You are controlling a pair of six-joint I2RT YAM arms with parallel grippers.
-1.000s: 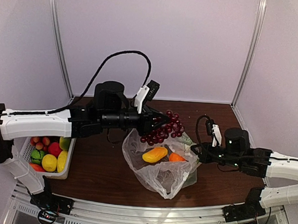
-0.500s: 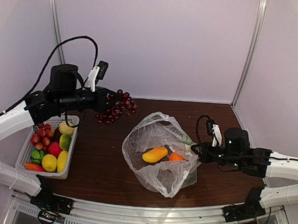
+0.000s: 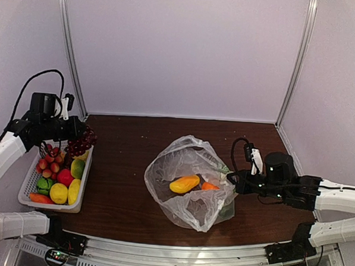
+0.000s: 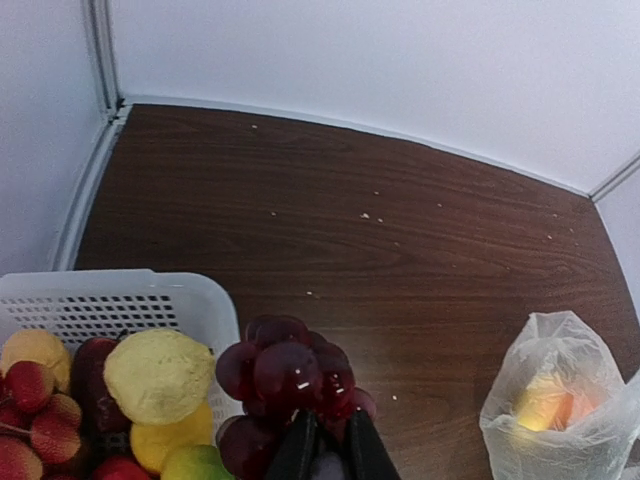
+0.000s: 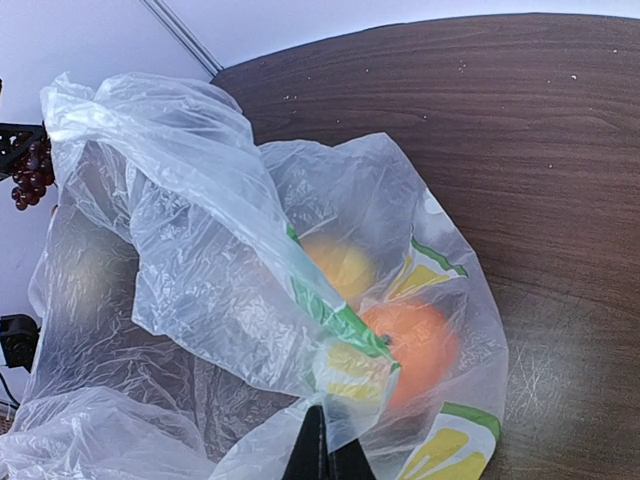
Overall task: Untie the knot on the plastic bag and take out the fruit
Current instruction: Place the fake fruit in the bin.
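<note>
The grapes go down and to the left in the top view to the basket's far end next, where my left gripper releases them.
My left gripper (image 3: 77, 135) is shut on a bunch of dark purple grapes (image 3: 81, 144), which hangs over the right rim of the white basket (image 3: 27, 187). In the left wrist view the grapes (image 4: 285, 372) bulge above the nearly closed fingertips of the left gripper (image 4: 330, 435). The clear plastic bag (image 3: 188, 208) lies mid-table with its mouth open, and no knot shows. Inside it are a yellow mango (image 3: 184, 183) and an orange (image 3: 209, 186). My right gripper (image 3: 230, 178) is shut on the bag's right edge. The right wrist view shows this gripper (image 5: 322, 440) pinching the film of the bag (image 5: 200, 260).
The basket (image 4: 130, 290) holds yellow, green and red fruit, including a lemon (image 4: 158, 375). White walls and metal posts close the table at the back and sides. Bare brown table (image 3: 122, 166) lies between the basket and the bag.
My left arm has swung left from above the bag to the basket, carrying the grapes. The right arm and the bag have stayed put.
</note>
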